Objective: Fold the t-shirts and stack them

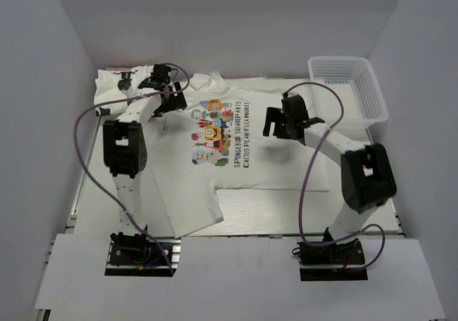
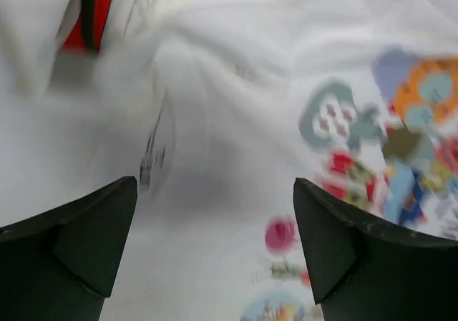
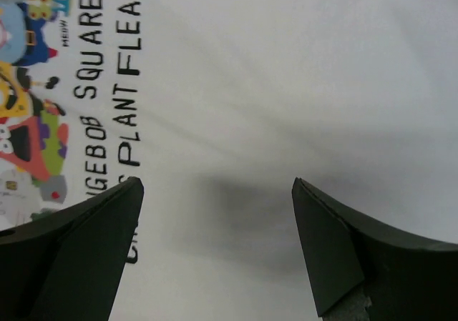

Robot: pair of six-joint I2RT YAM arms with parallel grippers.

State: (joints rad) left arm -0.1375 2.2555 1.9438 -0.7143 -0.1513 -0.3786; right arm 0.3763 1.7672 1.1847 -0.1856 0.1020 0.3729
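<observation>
I need to move my left gripper back and down next onto the sleeve's near corner (image 1: 174, 233), which lies below it and far back, by the table's near edge.
A white t-shirt (image 1: 286, 160) with a colourful cartoon print (image 1: 213, 131) and dark lettering lies spread flat across the table. My left gripper (image 1: 174, 99) hovers open over its collar end, beside the print; its wrist view (image 2: 215, 185) shows blurred cloth and print (image 2: 401, 121). My right gripper (image 1: 274, 128) hovers open and empty over the shirt's plain part, right of the lettering (image 3: 122, 85); in its wrist view (image 3: 215, 185) its shadow falls on the cloth. More white t-shirts (image 1: 114, 85) lie bunched at the back left, one with a red and black print (image 2: 89, 13).
A white plastic mesh basket (image 1: 351, 85) stands at the back right. White walls close in the table on three sides. A sleeve of the shirt (image 1: 189, 206) reaches the near edge of the table between the arm bases.
</observation>
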